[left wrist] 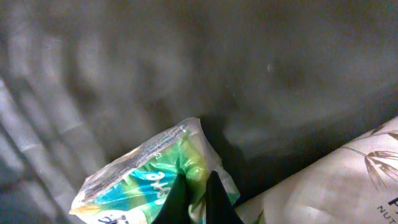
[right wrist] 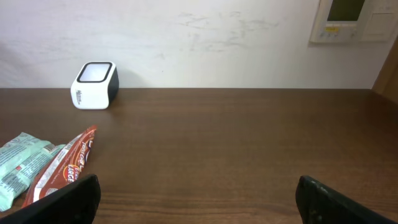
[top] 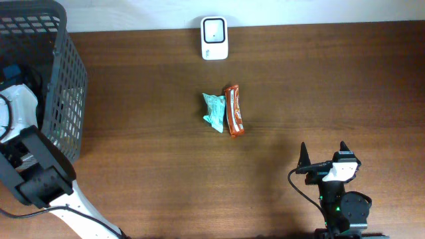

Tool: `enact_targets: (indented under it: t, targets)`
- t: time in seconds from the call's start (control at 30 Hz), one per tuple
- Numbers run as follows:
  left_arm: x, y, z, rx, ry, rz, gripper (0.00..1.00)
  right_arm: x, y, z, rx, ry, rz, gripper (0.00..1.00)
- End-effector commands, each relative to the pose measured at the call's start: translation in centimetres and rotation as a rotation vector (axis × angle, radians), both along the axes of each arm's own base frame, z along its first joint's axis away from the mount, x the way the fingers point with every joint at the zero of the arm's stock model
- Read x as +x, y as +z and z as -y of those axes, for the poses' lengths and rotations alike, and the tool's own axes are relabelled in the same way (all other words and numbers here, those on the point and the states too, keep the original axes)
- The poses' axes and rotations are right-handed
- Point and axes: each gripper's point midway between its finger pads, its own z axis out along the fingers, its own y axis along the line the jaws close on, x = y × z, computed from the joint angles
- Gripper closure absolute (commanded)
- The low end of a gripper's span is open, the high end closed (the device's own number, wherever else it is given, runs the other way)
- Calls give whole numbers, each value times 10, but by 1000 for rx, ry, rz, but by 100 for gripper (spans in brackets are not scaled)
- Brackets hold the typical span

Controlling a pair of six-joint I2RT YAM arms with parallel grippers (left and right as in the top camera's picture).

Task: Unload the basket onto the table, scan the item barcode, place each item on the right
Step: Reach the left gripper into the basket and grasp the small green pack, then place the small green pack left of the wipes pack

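Next, my left gripper rises past the basket's rim, crosses right in the overhead view to bare tabletop by the pale teal packet, lowers and releases.
Inside the dark mesh basket point(top: 66, 79), my left gripper point(left wrist: 194, 180) is shut on the crinkled edge of a green and teal packet point(left wrist: 140, 177). The two black fingers pinch the film between them. In the overhead view the basket hides the gripper itself, and only the left arm point(top: 20, 119) shows, reaching in. The white barcode scanner point(top: 214, 38) stands at the table's far edge, and the right wrist view shows the scanner point(right wrist: 94, 84) at far left. My right gripper point(top: 323, 151) hovers open over the near right of the table, nothing between its fingers point(right wrist: 68, 199).
A pale teal packet point(top: 214, 111) and a red-orange bar point(top: 233, 110) lie side by side mid-table. A white bag printed with oat stalks point(left wrist: 336, 180) lies beside the held packet in the basket. The wall runs behind the scanner.
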Motion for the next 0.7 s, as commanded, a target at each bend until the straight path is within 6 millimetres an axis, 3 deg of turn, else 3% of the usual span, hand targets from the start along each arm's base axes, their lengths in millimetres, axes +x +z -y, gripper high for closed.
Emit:
enact_targets:
  t: [0.0,0.07,0.13,0.2,0.33,0.47,0.53,0.6,0.67]
  targets:
    - [-10,-12,5,-46,-2,-45,100,0,-3,2,7,-13,-3,1]
    - [1,19,-3,-17,1,6,100,0,-3,2,7,-13,-3,1]
    - [13,64,-13,30,7,86,100,0,-3,2,7,-13,-3,1]
    - [24,136,-20,109,5,221,100,0,-3,2,7,-13,-3,1]
    - [22,247,-12,214,-8,456,100,0,-3,2,7,-13,-3,1]
    - [16,348,46,173,-146,777,100,0,-3,2,7,-13,-3,1]
    - [15,381,80,146,-234,886,100,0,-3,2,7,-13,-3,1]
    - [17,402,135,84,-364,956,100,0,-3,2,7,-13,-3,1]
    - [26,404,180,21,-470,971,100,0,-3,2,7,-13,-3,1]
